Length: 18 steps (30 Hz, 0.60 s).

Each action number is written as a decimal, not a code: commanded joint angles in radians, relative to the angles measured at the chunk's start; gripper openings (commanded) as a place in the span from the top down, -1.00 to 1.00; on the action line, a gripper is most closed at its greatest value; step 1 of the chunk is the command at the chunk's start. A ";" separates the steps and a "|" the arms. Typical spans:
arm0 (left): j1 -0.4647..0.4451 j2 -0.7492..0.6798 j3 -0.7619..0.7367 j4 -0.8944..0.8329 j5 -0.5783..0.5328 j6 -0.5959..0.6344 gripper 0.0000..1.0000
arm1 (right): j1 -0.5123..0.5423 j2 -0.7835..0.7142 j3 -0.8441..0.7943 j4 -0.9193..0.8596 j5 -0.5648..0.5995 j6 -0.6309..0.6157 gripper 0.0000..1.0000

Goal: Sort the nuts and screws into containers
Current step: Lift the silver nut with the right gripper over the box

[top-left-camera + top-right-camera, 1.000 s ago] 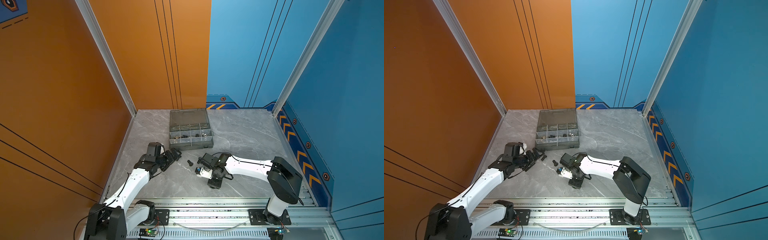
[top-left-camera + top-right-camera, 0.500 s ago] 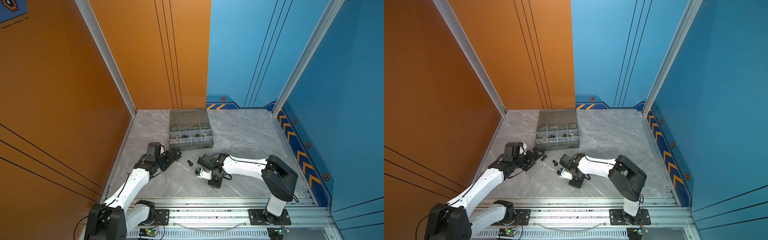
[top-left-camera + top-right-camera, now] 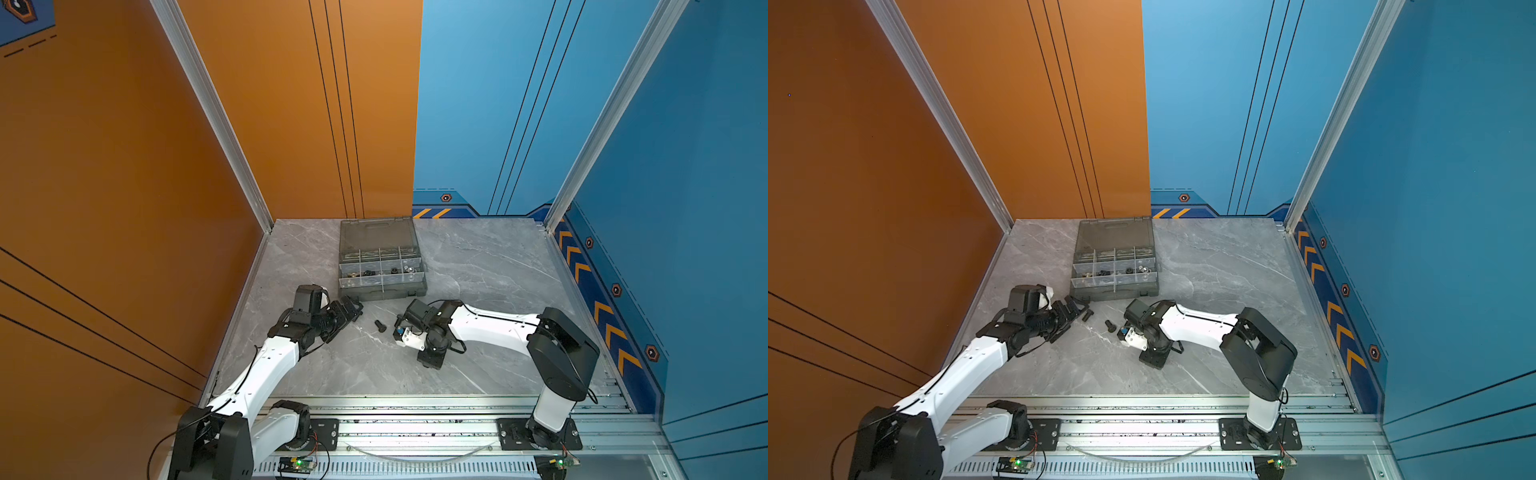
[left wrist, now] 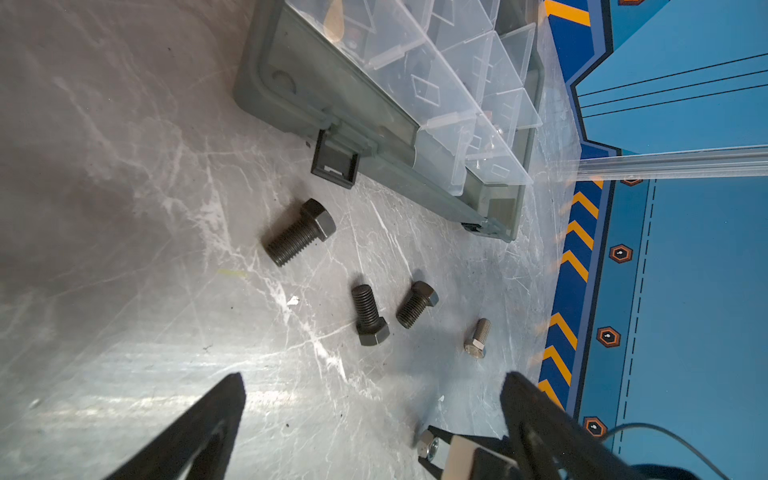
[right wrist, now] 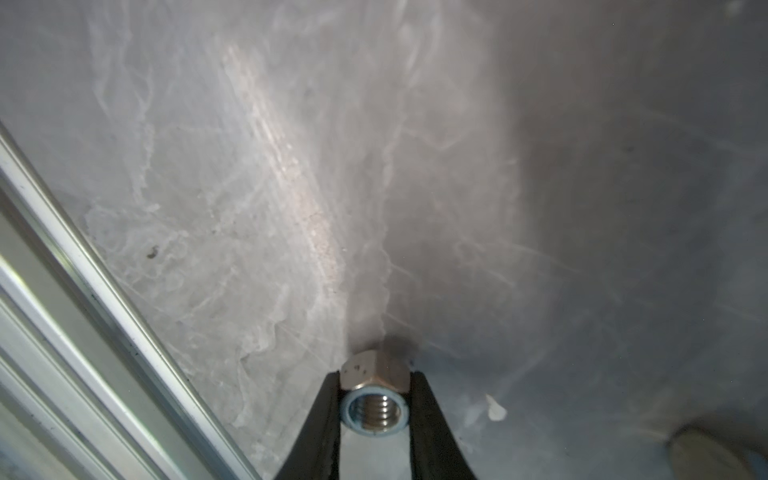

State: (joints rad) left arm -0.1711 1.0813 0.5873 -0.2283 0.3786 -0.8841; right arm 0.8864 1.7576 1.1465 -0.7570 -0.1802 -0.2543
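Observation:
The robot's right gripper should rise next, reach outward over the end compartment (image 3: 410, 269), go down toward the silver nuts in it and let go of the hex nut, since that compartment already holds such nuts.
My right gripper (image 5: 374, 401) is shut on a silver hex nut (image 5: 373, 390) with a blue inner ring, low over the marble floor; in both top views it sits mid-floor (image 3: 400, 332). The same nut (image 4: 428, 445) shows in the left wrist view. My left gripper (image 4: 372, 386) is open and empty, pointing at three black screws (image 4: 299, 237) (image 4: 369, 316) (image 4: 417, 304) and a silver screw (image 4: 476, 337) lying loose. The containers (image 3: 380, 272), compartments of a grey organiser case (image 3: 1115, 291), hold small nuts and stand behind both grippers, lid open.
The case's black latch (image 4: 334, 164) sticks out toward the loose screws. An orange wall stands at the left, blue walls at the back and right. A metal rail (image 3: 415, 415) runs along the front edge. A black screw (image 3: 379, 325) lies between the two grippers.
The right gripper's jaws have closed in on the silver nut, and its arm has shifted slightly left. The left arm has stayed where it was, open.

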 commanded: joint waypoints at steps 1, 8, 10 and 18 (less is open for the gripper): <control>-0.003 0.004 0.003 -0.003 0.003 0.003 -0.96 | -0.061 -0.101 0.063 0.021 -0.084 0.010 0.93; -0.004 0.007 -0.003 0.008 0.008 0.001 -0.96 | -0.259 -0.100 0.245 0.077 -0.225 0.025 0.96; -0.002 0.008 -0.002 0.009 0.006 0.002 -0.95 | -0.296 -0.061 0.314 0.076 -0.233 0.041 0.97; 0.004 0.006 -0.002 0.009 0.016 0.009 -0.96 | -0.396 0.157 0.563 0.085 -0.244 0.079 1.00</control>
State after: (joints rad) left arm -0.1711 1.0813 0.5873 -0.2276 0.3790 -0.8841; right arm 0.5072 1.8473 1.6535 -0.6685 -0.3969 -0.2138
